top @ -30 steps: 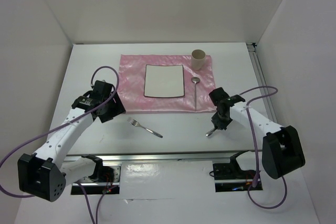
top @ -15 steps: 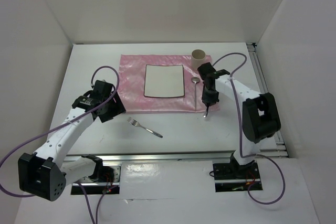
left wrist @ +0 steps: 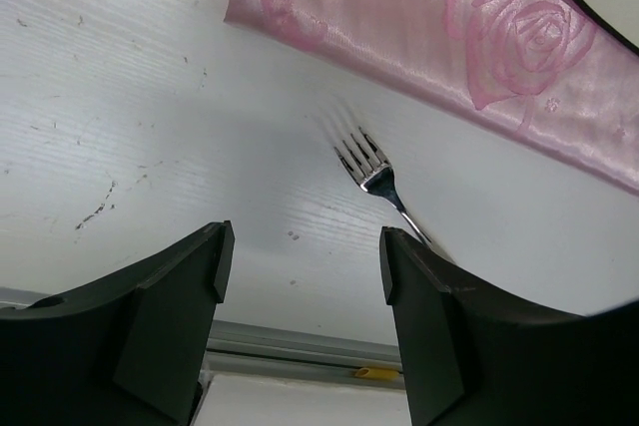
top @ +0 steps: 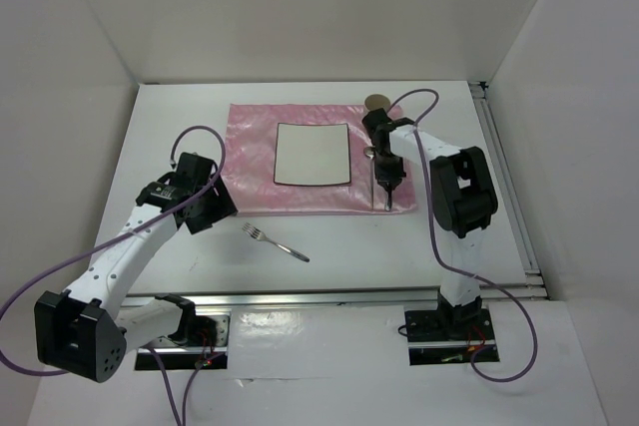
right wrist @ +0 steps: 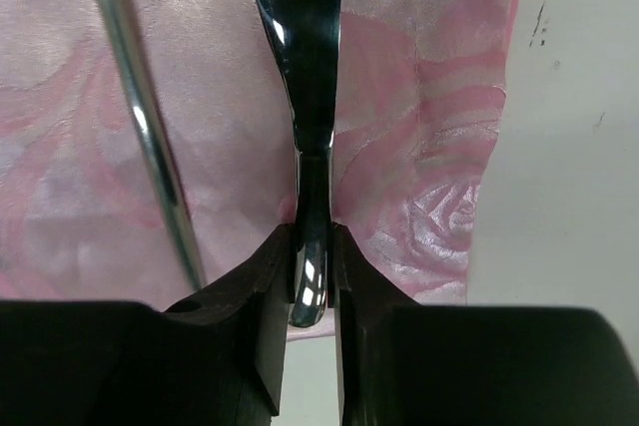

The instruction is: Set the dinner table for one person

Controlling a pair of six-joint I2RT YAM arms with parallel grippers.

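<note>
The fork's handle (top: 287, 248) (left wrist: 412, 223) is off the cloth, beneath the left gripper and to its right in the top view, so the left gripper moves that way and down onto the handle next.
The white dinner table (top: 180, 117) carries a shiny pink cloth (top: 255, 137) with a small white square plate (top: 313, 154) on it. A spoon (top: 371, 153) lies on the cloth right of the plate, and its handle (right wrist: 140, 117) shows in the right wrist view. My right gripper (top: 385, 187) (right wrist: 312, 236) is shut on a shiny metal knife (right wrist: 305, 47), held low over the cloth (right wrist: 419, 97) just right of the spoon. A fork (top: 277, 242) (left wrist: 371, 172) lies on the bare table in front of the cloth. My left gripper (top: 220, 209) (left wrist: 305, 246) is open and empty, just left of the fork.
A beige cup (top: 375, 101) stands at the cloth's far right corner, partly behind the right arm. Metal rails run along the right edge (top: 499, 162) and the near edge (left wrist: 300, 341) of the table. White walls enclose the table at the back and sides.
My right gripper has carried the knife from the near table, at the front right, up and left onto the cloth beside the spoon. The left arm has not moved.
</note>
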